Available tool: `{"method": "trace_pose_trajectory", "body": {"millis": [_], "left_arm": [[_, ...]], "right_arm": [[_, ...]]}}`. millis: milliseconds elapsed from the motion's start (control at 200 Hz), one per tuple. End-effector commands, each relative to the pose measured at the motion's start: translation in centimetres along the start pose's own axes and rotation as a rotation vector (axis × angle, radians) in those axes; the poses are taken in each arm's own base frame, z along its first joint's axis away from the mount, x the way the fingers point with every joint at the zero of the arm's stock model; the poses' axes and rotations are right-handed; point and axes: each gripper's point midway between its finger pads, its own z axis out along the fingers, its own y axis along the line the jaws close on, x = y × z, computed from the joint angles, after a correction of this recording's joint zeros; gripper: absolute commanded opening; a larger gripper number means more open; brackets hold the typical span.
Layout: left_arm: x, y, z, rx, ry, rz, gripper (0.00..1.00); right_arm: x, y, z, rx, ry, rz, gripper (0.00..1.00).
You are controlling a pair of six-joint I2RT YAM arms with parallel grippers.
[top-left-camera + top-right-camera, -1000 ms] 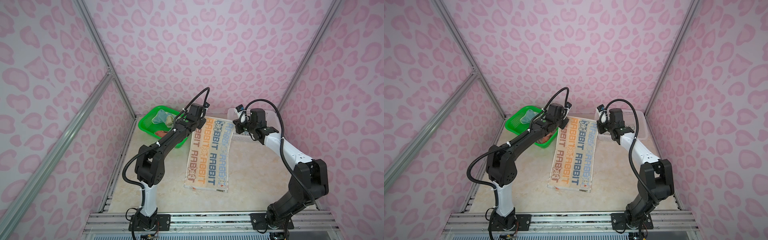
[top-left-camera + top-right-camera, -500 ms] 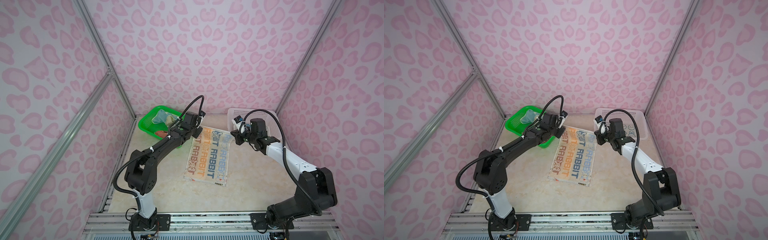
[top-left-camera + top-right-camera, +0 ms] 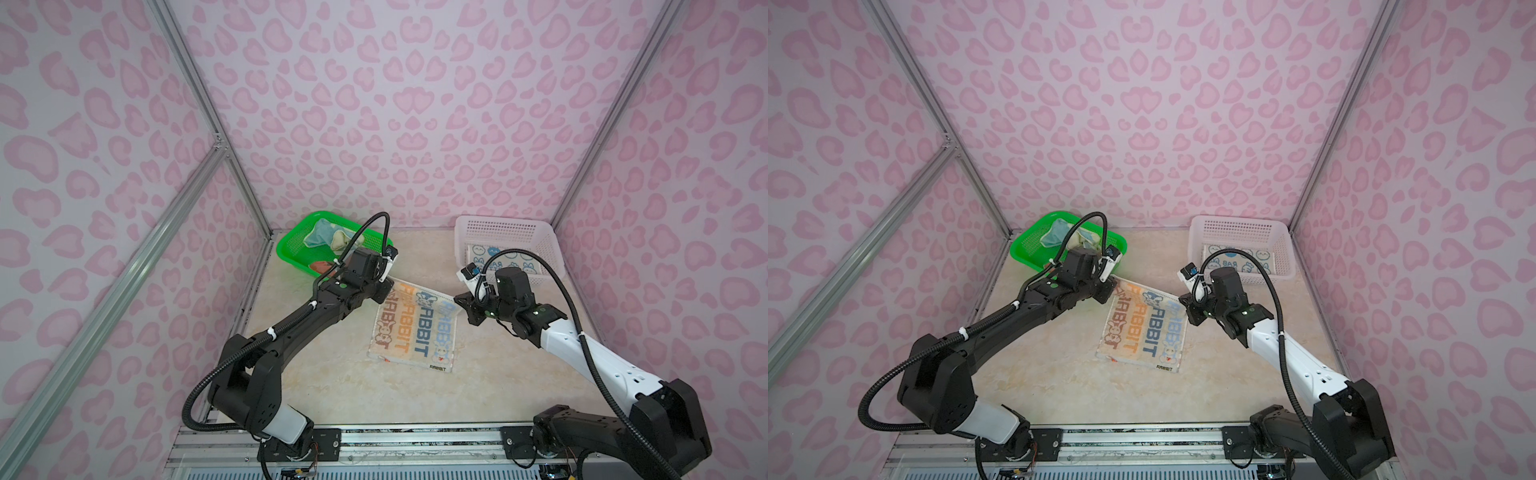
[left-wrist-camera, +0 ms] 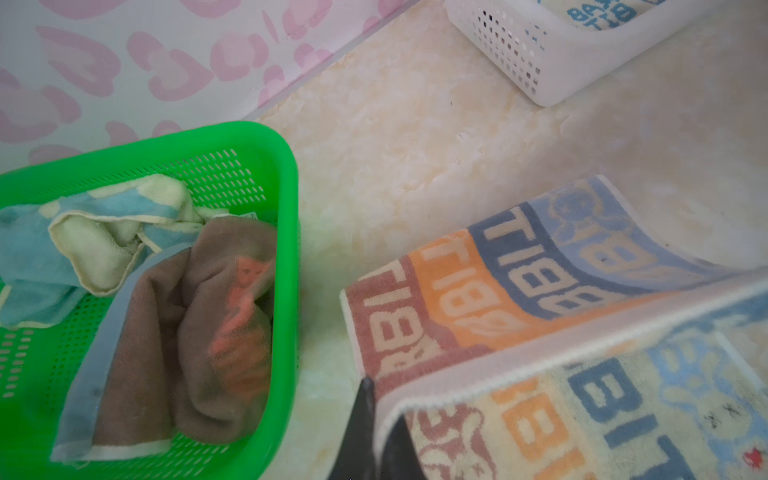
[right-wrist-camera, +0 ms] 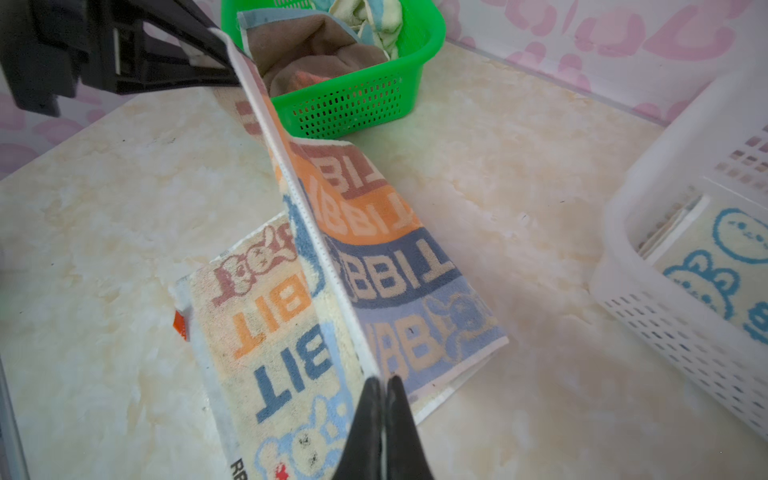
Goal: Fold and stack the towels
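The near half's red rabbit lies below and back of my left gripper. My left gripper brings the curling corner back down onto the rabbit next and releases, doubling the towel.
The lettered towel lies on the table with its far edge lifted and curling over the near half. My left gripper is shut on that edge's left corner. My right gripper is shut on its right corner, so the white hem runs taut between them. A pale yellow and teal towel and a brown and orange towel lie crumpled in the green basket. A folded cream towel with blue rabbits sits in the white basket.
The green basket stands at the back left, just behind my left gripper. The white basket stands at the back right. Pink patterned walls close the table on three sides, and a metal rail runs along the front.
Both grippers have come toward the front and down with the towel's far edge, so the towel now doubles over itself. The white basket is now less hidden behind the right arm.
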Motion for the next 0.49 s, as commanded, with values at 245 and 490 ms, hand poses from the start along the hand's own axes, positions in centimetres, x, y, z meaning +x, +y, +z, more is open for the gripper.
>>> {"method": "trace_pose_trajectory", "body": {"millis": [245, 490], "left_arm": [[5.4, 1.0, -1.0, -0.165, 0.177, -0.032, 0.02], [9.1, -0.6, -0.2, -0.176, 0.331, 0.031, 0.02]], "right_arm": [[7.5, 3.2, -1.3, -0.029, 0.25, 0.142, 0.0], [10.7, 5.9, 0.0, -0.105, 0.348, 0.189, 0.0]]}}
